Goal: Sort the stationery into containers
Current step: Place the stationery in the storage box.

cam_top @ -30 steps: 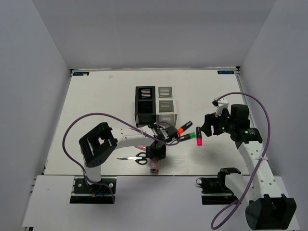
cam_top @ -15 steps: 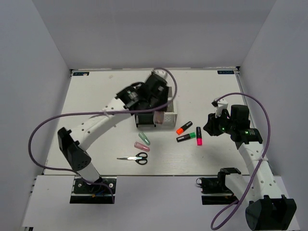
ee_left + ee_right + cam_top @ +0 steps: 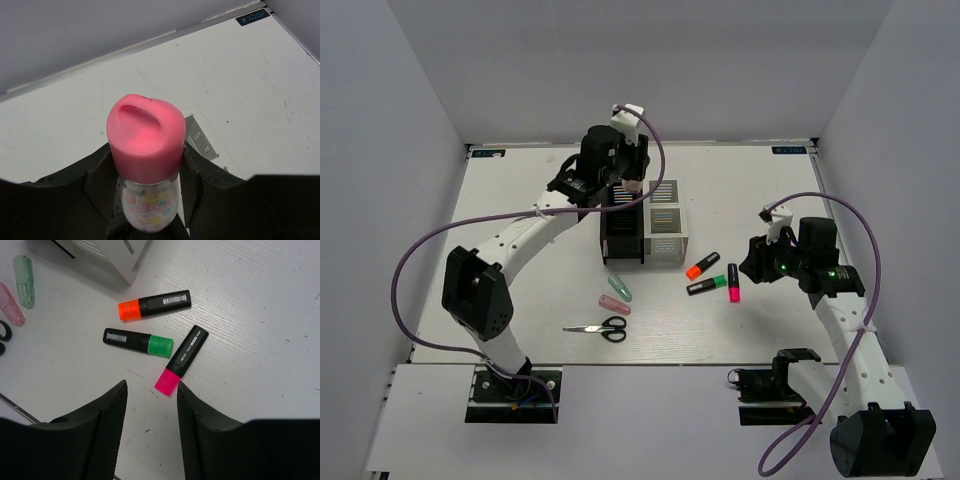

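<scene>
My left gripper brings the tube down into the black box's rear section [image 3: 618,196] next and frees it, since that lies below it and to its left in the top view.
My left gripper [image 3: 628,180] is shut on the pink cylinder tube [image 3: 146,137] and holds it over the back of the containers [image 3: 665,240], a cluster of black and white slatted boxes. In the left wrist view my left gripper [image 3: 146,172] clamps the tube by its pink cap, above its clear patterned body. My right gripper [image 3: 150,407] hangs part open well above the table, near the pink-capped highlighter [image 3: 181,359]. The green-capped [image 3: 137,341] and orange-capped [image 3: 155,305] highlighters lie beside it. My right gripper [image 3: 752,262] holds nothing.
A pale green capsule [image 3: 620,287] and a pink capsule [image 3: 614,304] lie in front of the containers. Black-handled scissors [image 3: 598,328] lie nearer the front edge. The white box's corner [image 3: 107,262] shows at the top of the right wrist view.
My left arm has carried the pink tube from the table near the scissors up and back to above the containers. The right arm has stayed in place.
</scene>
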Available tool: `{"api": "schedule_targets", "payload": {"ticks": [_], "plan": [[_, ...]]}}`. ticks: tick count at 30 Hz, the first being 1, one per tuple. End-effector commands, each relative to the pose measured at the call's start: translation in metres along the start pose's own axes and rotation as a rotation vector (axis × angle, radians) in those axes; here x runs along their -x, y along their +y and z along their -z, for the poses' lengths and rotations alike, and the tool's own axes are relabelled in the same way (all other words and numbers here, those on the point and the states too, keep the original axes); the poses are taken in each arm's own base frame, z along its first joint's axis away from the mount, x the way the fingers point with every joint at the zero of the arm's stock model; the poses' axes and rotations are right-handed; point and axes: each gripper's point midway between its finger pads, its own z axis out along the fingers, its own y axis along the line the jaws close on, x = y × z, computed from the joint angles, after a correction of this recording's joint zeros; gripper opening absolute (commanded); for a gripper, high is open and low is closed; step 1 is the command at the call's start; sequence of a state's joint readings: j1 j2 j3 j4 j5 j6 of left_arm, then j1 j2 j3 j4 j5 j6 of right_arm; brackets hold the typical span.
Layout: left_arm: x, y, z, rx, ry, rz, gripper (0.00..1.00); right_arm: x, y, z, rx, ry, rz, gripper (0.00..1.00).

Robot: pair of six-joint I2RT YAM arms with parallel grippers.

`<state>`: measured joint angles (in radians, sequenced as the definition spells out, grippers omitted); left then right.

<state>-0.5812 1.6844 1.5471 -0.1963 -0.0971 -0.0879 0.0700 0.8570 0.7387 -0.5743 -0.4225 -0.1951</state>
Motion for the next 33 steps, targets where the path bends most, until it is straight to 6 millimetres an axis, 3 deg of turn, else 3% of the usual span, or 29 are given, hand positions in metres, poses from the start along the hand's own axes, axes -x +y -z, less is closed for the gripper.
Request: {"api": "schedule_targets", "payload": {"ticks": [1,4,5,6,13,21,33], "plan": [[0.043,-0.005,-0.007,-0.049,-0.208,-0.062,0.00,0.012,0.001,0.002,0.011,-0.029,0.025,0.48],[0.029,-0.001,-0.016,-0.037,-0.196,-0.104,0.00,0.011,-0.001,0.002,0.000,-0.028,0.025,0.48],[0.035,0.001,-0.017,-0.030,-0.237,-0.105,0.00,0.012,0.000,0.001,0.004,-0.029,0.031,0.48],[0.019,0.007,-0.021,-0.011,-0.212,-0.105,0.00,0.012,-0.002,0.001,-0.001,-0.028,0.028,0.48],[-0.001,0.036,-0.035,0.037,-0.223,-0.075,0.00,0.009,-0.002,-0.001,0.002,-0.016,0.020,0.48],[-0.024,0.051,-0.040,0.059,-0.194,-0.061,0.00,0.009,-0.005,-0.001,-0.008,-0.014,0.019,0.49],[-0.051,0.050,-0.041,0.039,-0.177,0.016,0.00,0.007,-0.006,-0.003,-0.010,-0.006,0.014,0.49]]}}
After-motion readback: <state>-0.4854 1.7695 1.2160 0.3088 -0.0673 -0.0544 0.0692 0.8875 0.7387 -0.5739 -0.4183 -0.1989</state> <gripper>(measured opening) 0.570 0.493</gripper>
